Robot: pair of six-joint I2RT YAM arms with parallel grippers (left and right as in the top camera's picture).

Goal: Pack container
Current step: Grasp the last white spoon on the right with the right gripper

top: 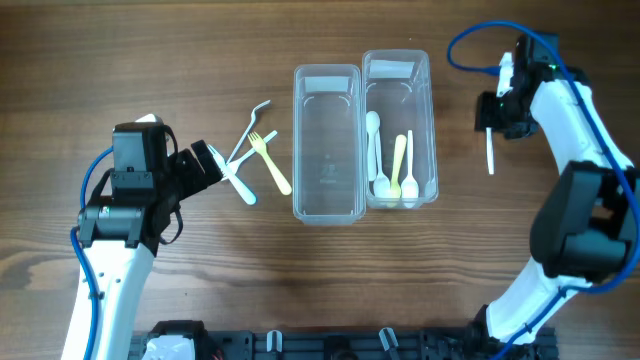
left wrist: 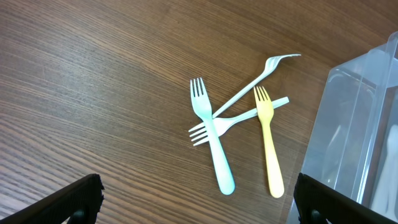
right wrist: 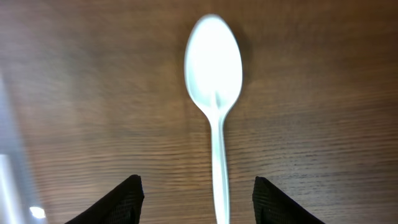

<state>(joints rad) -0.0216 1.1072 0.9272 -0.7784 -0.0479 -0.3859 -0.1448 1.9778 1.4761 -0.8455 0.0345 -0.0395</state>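
My right gripper is above the white spoon's handle (top: 490, 146) (right wrist: 220, 186) with its open fingers already on either side of that handle, so I should lower it onto the handle next.
Two clear containers stand side by side mid-table. The left container (top: 297, 140) is empty. The right container (top: 431, 130) holds four spoons (top: 397, 165), white and yellow. Several forks lie crossed on the wood at the left: a light blue fork (left wrist: 211, 143), a yellow fork (left wrist: 268, 143) and two white forks (left wrist: 245, 96). My left gripper (left wrist: 199, 208) hangs wide open just short of their handles, touching none. At the right, a white spoon (right wrist: 213, 68) lies on the table, its handle running between the fingers of my open right gripper (right wrist: 196, 183) without contact.
In the overhead view the forks (top: 258, 160) sit close to the empty container's left wall. The white spoon (top: 489, 150) lies right of the containers under the right arm (top: 560, 110). A blue cable loops above that arm.
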